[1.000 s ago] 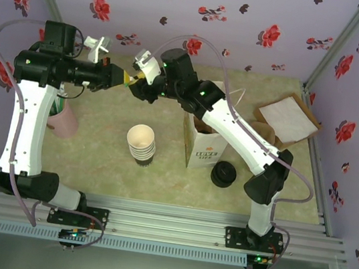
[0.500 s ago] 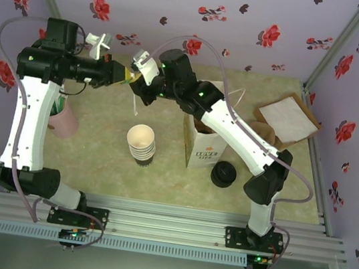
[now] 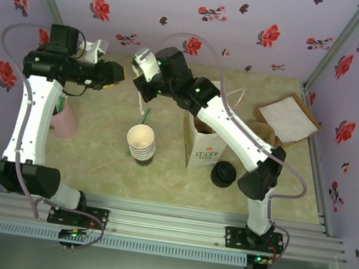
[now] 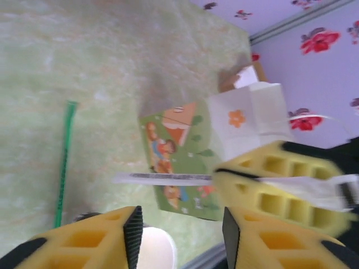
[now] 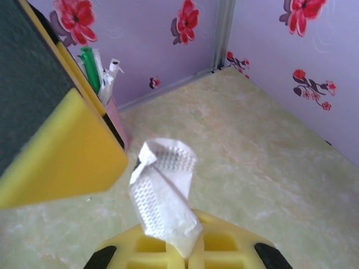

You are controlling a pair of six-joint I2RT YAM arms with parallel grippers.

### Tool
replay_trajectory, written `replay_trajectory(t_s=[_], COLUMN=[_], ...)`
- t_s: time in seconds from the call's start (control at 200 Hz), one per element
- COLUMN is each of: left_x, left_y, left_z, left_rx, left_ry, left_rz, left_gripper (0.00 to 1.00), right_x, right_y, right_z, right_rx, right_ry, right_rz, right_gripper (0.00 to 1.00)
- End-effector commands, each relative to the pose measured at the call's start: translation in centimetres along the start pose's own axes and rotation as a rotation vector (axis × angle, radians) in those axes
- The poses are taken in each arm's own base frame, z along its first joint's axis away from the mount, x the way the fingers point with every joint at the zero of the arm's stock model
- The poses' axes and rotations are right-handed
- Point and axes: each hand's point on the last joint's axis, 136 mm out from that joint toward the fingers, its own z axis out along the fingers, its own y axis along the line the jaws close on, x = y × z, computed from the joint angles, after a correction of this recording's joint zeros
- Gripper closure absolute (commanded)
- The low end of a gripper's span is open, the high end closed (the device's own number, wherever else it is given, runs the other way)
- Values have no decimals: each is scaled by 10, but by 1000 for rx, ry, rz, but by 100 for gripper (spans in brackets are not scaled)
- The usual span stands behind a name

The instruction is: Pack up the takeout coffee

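I need to carry the hanging straw up and over the bag's dark opening next with my right gripper, away from my left gripper, before I release it.
My right gripper (image 3: 141,83) (image 5: 188,249) is shut on the crumpled end of an empty white paper straw (image 5: 162,188) (image 4: 162,178) wrapper, which hangs down from it above the table (image 3: 144,107). Just left of it, my left gripper (image 3: 116,75) (image 4: 179,230) is open, with nothing between its pads. One yellow left finger (image 5: 61,140) fills the near left of the right wrist view. The white paper bag (image 3: 199,144) (image 4: 188,162) stands upright under my right arm, which covers most of its dark opening. The takeout coffee is hidden.
A stack of lidless cream cups (image 3: 141,144) stands left of the bag. A black round stack of lids (image 3: 223,174) sits to its right. A pink holder with straws (image 3: 64,121) (image 5: 115,115) stands at the left. A green straw (image 4: 63,162) lies on the table. Napkins and cardboard (image 3: 286,120) lie at the back right.
My left gripper has opened and drawn back to the left, letting go of the straw. The right gripper has shut on the empty wrapper's end and holds it alone.
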Motion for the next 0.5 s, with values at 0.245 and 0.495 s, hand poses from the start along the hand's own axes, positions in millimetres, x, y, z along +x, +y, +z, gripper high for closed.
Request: replay_trajectory(t_s=[0.245, 0.495], left_x=[-1, 16], left_y=[50, 77], left_z=[-20, 13], left_rx=[-243, -366], left_ry=[-138, -57], left_rz=[-45, -49], left_gripper=[1, 1], right_x=[-59, -89], right_y=[-25, -50], right_z=[-65, -141], right_rx=[147, 303], right_ry=[-119, -226], right_rz=[69, 63], right_gripper=[98, 94])
